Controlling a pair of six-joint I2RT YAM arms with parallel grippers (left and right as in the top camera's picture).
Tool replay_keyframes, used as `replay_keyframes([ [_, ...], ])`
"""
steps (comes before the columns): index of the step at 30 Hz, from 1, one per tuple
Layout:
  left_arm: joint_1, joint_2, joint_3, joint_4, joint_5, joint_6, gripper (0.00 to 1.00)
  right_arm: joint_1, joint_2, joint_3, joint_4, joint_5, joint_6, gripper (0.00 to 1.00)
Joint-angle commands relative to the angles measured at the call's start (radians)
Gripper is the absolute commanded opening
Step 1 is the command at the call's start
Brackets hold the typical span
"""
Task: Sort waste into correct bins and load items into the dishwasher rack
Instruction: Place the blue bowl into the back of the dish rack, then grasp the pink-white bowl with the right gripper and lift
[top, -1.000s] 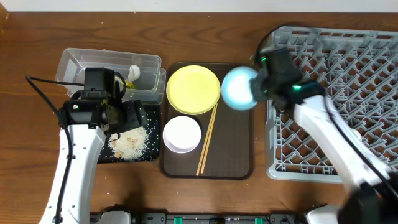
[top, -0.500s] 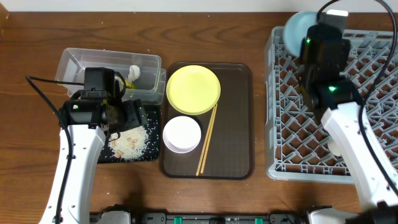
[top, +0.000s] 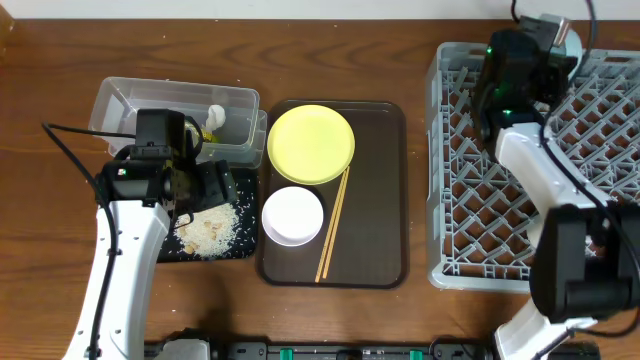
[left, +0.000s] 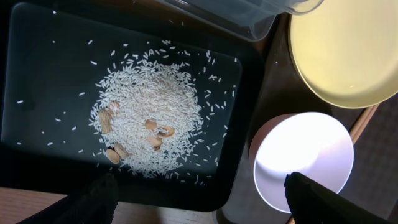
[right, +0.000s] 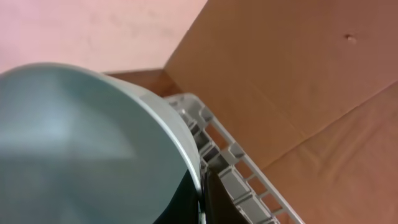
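I should lower my right gripper to the left in the overhead view, where the empty far-corner slots of the rack are below it, and release the bowl there.
My right gripper (top: 527, 60) is shut on the rim of the light-blue bowl (right: 74, 143), held at the far edge of the grey dishwasher rack (top: 480, 230); the rack's rim (right: 236, 165) shows beside the fingers (right: 202, 190). My left gripper (left: 199, 199) is open and empty above the black tray (left: 37, 62), which holds rice scraps (left: 149, 118). The yellow plate (top: 311, 143), white bowl (top: 293, 215) and chopsticks (top: 332, 225) lie on the brown tray (top: 380, 200). A white tissue wad (top: 214, 118) sits in the clear tub (top: 150, 105). The cup and wrapper are partly visible, the cup in the rack and the wrapper in the clear tub.
The clear tub's corner (left: 249, 15) overlaps the black tray's far edge. The white bowl (left: 305, 155) and yellow plate (left: 348, 50) lie just right of the black tray. Bare wooden table separates the brown tray and the rack.
My right arm has carried the light-blue bowl from above the brown tray's right side to the rack's far edge. The left arm has not moved.
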Motion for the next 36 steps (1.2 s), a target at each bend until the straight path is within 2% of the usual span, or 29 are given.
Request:
replay_keyframes([
  [1,0.005,-0.005,-0.005,-0.003,-0.008,-0.01,0.88,-0.002,0.045,0.005,0.014,0.051,-0.043,0.01],
  [19,0.005,-0.005,-0.005,-0.003,-0.008,-0.01,0.88,0.085,0.119,0.004,-0.072,0.044,-0.032,0.01],
  [29,0.005,-0.005,-0.005,-0.003,-0.008,-0.01,0.88,0.137,0.119,0.004,-0.245,0.044,-0.028,0.01],
  [36,0.005,-0.005,-0.005,-0.003,-0.008,-0.01,0.88,0.195,0.098,0.004,-0.395,-0.007,0.188,0.03],
])
